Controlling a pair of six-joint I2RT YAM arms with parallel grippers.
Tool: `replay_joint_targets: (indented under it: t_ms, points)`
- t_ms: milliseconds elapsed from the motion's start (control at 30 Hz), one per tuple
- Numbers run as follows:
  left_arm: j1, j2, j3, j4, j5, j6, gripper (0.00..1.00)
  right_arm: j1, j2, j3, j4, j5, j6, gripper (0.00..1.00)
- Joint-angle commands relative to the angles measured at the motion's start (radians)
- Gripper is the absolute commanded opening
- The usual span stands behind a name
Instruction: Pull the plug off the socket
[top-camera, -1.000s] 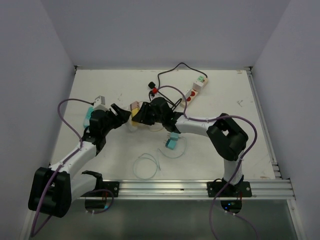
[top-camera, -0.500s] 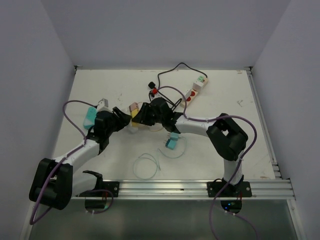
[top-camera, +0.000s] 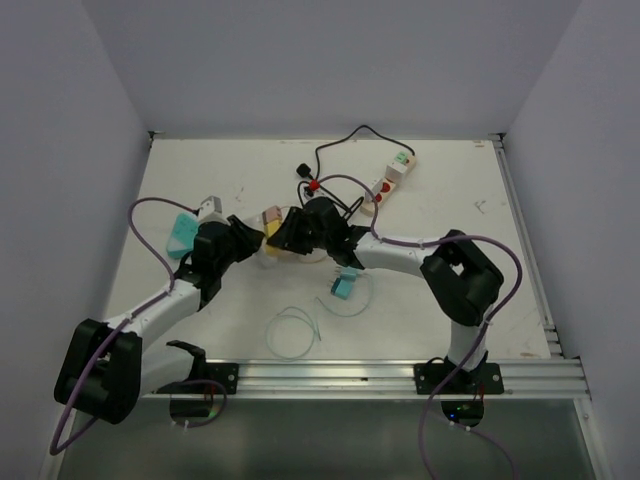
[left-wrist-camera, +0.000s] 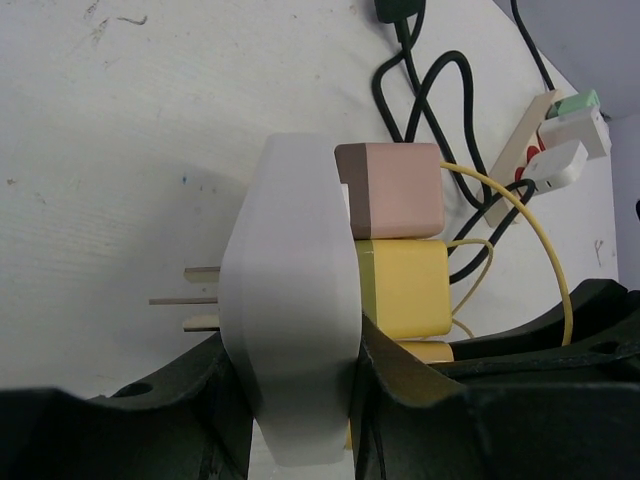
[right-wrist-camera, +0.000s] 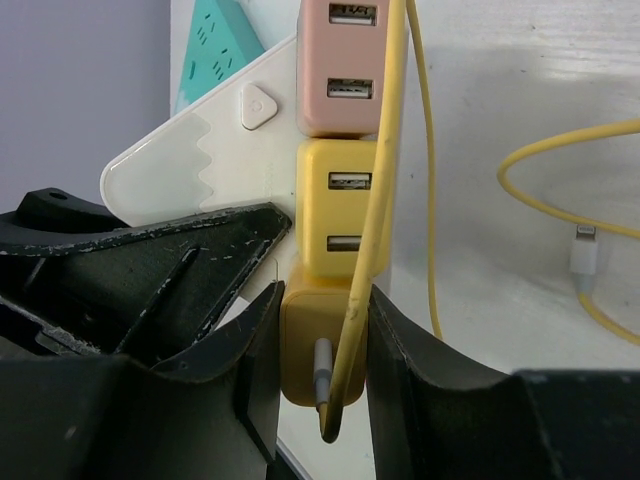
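Note:
My right gripper pulls away from the socket (top-camera: 264, 246) and goes down to release next. That is because the tabletop by the teal block lies below, to its right in the top view.
A white socket adapter (left-wrist-camera: 290, 300) stands on edge, its metal prongs (left-wrist-camera: 185, 298) pointing away. A pink charger (left-wrist-camera: 395, 190), a yellow charger (left-wrist-camera: 405, 285) and a darker yellow plug (right-wrist-camera: 315, 335) sit in a row in its face. My left gripper (left-wrist-camera: 295, 378) is shut on the adapter's lower body. My right gripper (right-wrist-camera: 320, 345) is shut on the darker yellow plug, with a yellow cable (right-wrist-camera: 385, 190) running across it. In the top view both grippers (top-camera: 250, 240) (top-camera: 287, 235) meet at the socket (top-camera: 264, 246) mid-table.
A white power strip (top-camera: 390, 178) with a black cord (top-camera: 340, 145) lies at the back. Left of my left arm lies a teal strip (top-camera: 181, 235). A small teal block (top-camera: 344, 285) and a clear cable loop (top-camera: 293, 330) lie nearer the front.
My left gripper has moved right to the white socket adapter and shut on it. The right gripper has kept its grip on the yellow plug, hardly moving.

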Motion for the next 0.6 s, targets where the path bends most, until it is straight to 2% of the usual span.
replay_joint_targets:
  t_ms: [0, 400, 533, 567]
  points:
    - [0.026, -0.017, 0.042, -0.015, -0.245, 0.105, 0.00, -0.019, -0.149, -0.031, -0.082, 0.028, 0.026, 0.00]
    - [0.026, -0.013, 0.111, -0.086, -0.399, 0.135, 0.00, -0.131, -0.394, -0.190, -0.170, 0.043, 0.026, 0.00]
    - [0.026, -0.022, 0.147, -0.101, -0.384, 0.140, 0.00, -0.153, -0.431, -0.221, -0.181, 0.017, 0.000, 0.00]
    - [0.026, -0.028, 0.159, -0.100, -0.364, 0.145, 0.00, -0.164, -0.433, -0.238, -0.181, -0.032, -0.017, 0.00]
